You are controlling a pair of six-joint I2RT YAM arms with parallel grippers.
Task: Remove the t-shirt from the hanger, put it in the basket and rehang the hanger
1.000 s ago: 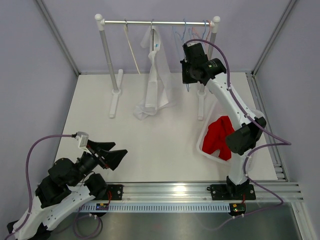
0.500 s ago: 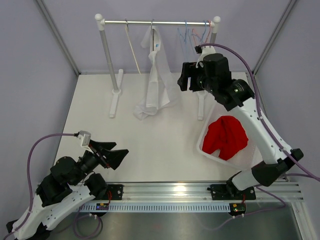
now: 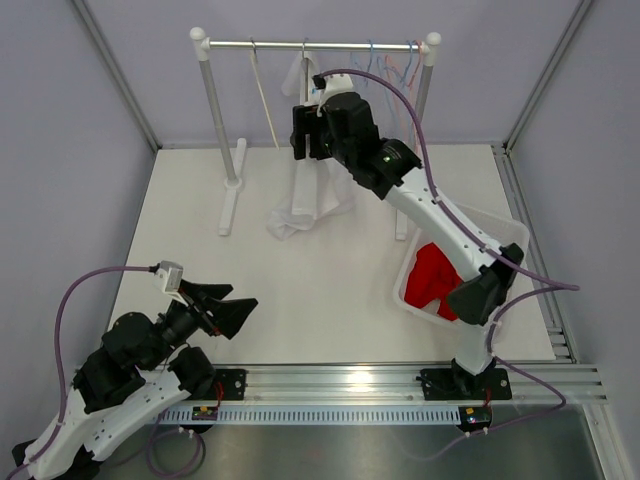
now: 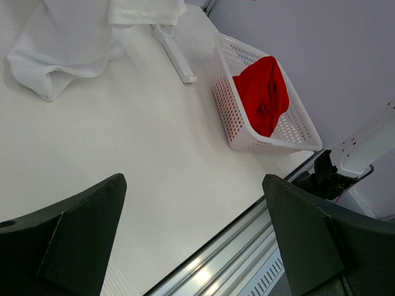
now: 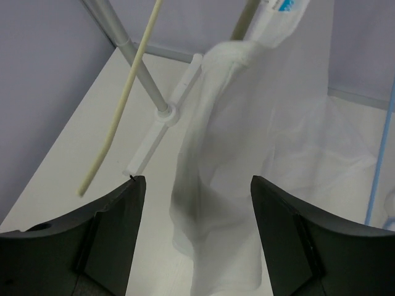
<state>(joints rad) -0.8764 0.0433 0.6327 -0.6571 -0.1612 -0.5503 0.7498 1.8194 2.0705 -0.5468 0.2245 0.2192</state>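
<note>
The right gripper needs to tilt up toward the rack's bar and close on the shirt's near edge below the shoulder [image 5: 200,114], because that narrow fold hangs facing its open fingers.
A white t-shirt [image 3: 305,190] hangs from a hanger whose hook [image 3: 304,50] sits on the rack's rail; its hem pools on the table. Part of the hanger's body shows outside the cloth. My right gripper [image 3: 308,135] is open just in front of the upper part of the shirt. In the right wrist view the t-shirt [image 5: 247,154] hangs beyond the open right gripper [image 5: 197,234], and nothing is between the fingers. My left gripper [image 3: 235,312] is open and empty near the table's front left, far from the shirt. The left wrist view shows the t-shirt's hem [image 4: 62,55] beyond the left gripper [image 4: 194,234].
The clothes rack [image 3: 215,110] stands at the back, with a cream hanger [image 3: 265,100] left of the shirt and blue and red hangers [image 3: 385,60] on the right. A white basket [image 3: 505,235] at the right holds a red garment [image 3: 435,275].
My right arm swung left from the rack's right end to the white t-shirt, and its jaws went from shut to open. The left arm stayed put.
</note>
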